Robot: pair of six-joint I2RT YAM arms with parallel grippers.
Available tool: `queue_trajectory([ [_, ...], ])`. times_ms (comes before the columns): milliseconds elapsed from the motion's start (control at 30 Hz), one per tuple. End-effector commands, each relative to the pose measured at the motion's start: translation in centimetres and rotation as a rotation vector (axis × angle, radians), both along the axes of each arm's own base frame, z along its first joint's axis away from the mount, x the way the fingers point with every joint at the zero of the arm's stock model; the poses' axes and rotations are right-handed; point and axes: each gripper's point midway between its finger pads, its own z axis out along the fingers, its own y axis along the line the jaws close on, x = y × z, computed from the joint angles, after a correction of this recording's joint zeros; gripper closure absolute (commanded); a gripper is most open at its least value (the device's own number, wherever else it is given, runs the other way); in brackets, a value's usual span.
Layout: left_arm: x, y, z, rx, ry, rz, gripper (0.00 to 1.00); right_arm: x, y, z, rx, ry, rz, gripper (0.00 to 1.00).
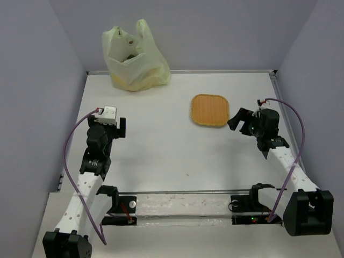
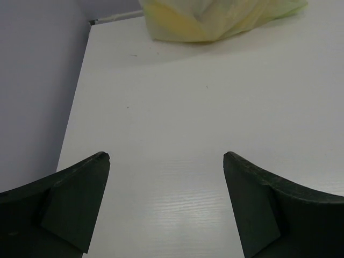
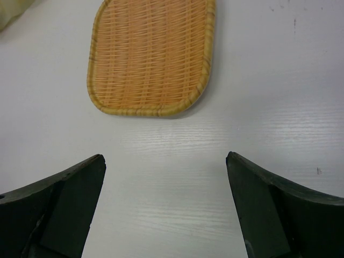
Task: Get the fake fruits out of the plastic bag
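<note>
The bag (image 1: 134, 56) stands with its loops up, so my left gripper will move outward and bring its open fingers around the bag's upper edge nearest the side (image 1: 111, 33).
The pale yellow-green plastic bag (image 1: 134, 56) stands at the far left of the table against the back wall, its handle loops up; it also shows at the top of the left wrist view (image 2: 215, 19). The fake fruits are hidden inside it; only yellowish shapes show through the plastic. My left gripper (image 1: 122, 128) is open and empty, well short of the bag, over bare table (image 2: 166, 156). My right gripper (image 1: 235, 119) is open and empty (image 3: 165, 157), just right of the woven mat.
An orange rounded-square woven mat (image 1: 210, 110) lies right of centre, also in the right wrist view (image 3: 153, 54). Grey walls close in the white table (image 1: 172, 156) on the left, right and back. A rail crosses the near edge between the arm bases.
</note>
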Motion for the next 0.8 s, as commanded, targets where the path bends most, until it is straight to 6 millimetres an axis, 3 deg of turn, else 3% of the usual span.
queue_trajectory([
  [0, 0.2, -3.0, 5.5, 0.193, -0.165, -0.25, 0.01, 0.5, 0.0, 1.5, 0.005, -0.052, -0.003, 0.0],
  [33, -0.1, -3.6, 6.8, 0.269, -0.194, -0.307, 0.01, 0.5, 0.1, 1.7, 0.009, -0.053, 0.001, 0.0],
  [67, -0.2, -3.8, 9.7, 0.362, -0.275, -0.333, 0.01, 0.8, 0.1, 2.1, 0.008, -0.061, 0.003, 0.0],
  [133, 0.0, -3.5, 14.0, 0.364, -0.374, -0.299, 0.01, 1.0, 0.2, 2.4, 0.008, -0.065, 0.008, 0.0],
  [167, 1.5, -3.4, 14.6, 0.36, -0.36, -0.284, 0.02, 1.1, 0.3, 2.6, 0.011, -0.07, 0.014, 0.0],
  [200, 3.6, -2.7, 17.3, 0.34, -0.354, -0.224, 0.02, 1.3, 0.4, 3.0, 0.013, -0.075, 0.021, 0.0],
  [233, 3.0, -2.1, 20.9, 0.321, -0.414, -0.181, 0.02, 1.4, 0.4, 3.3, 0.012, -0.08, 0.022, 0.0],
  [267, 6.5, -1.5, 18.8, 0.306, -0.291, -0.16, 0.02, 1.5, 0.6, 3.5, 0.014, -0.081, 0.031, 0.0],
  [300, 7.3, -1.0, 24.7, 0.274, -0.362, -0.126, 0.02, 1.7, 0.6, 3.9, 0.012, -0.089, 0.036, 0.0],
  [333, 11.2, -1.1, 21.8, 0.19, -0.225, -0.139, 0.02, 1.8, 0.6, 4.0, 0.01, -0.09, 0.038, 0.0],
  [367, 12.6, -0.8, 22.9, 0.147, -0.217, -0.138, 0.01, 1.9, 0.6, 4.2, 0.008, -0.091, 0.039, 0.0],
  [400, 13.3, -0.6, 28.0, 0.119, -0.291, -0.156, 0.01, 2.2, 0.6, 4.5, 0.003, -0.091, 0.038, 0.0],
  [433, 16.4, -1.0, 25.9, 0.087, -0.215, -0.175, 0.01, 2.3, 0.5, 4.5, -0.002, -0.087, 0.034, 0.0],
  [467, 17.4, -1.2, 26.8, 0.086, -0.228, -0.183, 0.01, 2.5, 0.4, 4.5, -0.007, -0.085, 0.031, 0.0],
  [500, 18.1, -1.5, 29.2, 0.086, -0.285, -0.201, 0.01, 2.6, 0.3, 4.2, -0.013, -0.071, 0.033, 0.0],
  [533, 20.6, -1.7, 27.7, 0.081, -0.263, -0.208, 0.01, 2.8, 0.3, 4.4, -0.017, -0.072, 0.033, 0.0],
  [600, 24.0, -2.2, 26.8, 0.078, -0.256, -0.238, 0.01, 3.0, 0.3, 4.2, -0.02, -0.062, 0.036, 0.0],
  [667, 26.4, -2.3, 26.3, 0.066, -0.259, -0.239, 0.01, 3.4, 0.3, 4.1, -0.019, -0.052, 0.038, 0.0],
  [700, 27.1, -2.4, 28.4, 0.07, -0.312, -0.241, 0.01, 3.4, 0.3, 4.1, -0.021, -0.047, 0.037, 0.0],
  [733, 29.7, -2.5, 25.8, 0.067, -0.279, -0.248, 0.01, 3.6, 0.2, 4.2, -0.023, -0.041, 0.033, 0.0],
  [767, 30.6, -2.6, 25.7, 0.07, -0.29, -0.254, 0.01, 3.6, 0.2, 4.0, -0.026, -0.035, 0.029, 0.0],
])
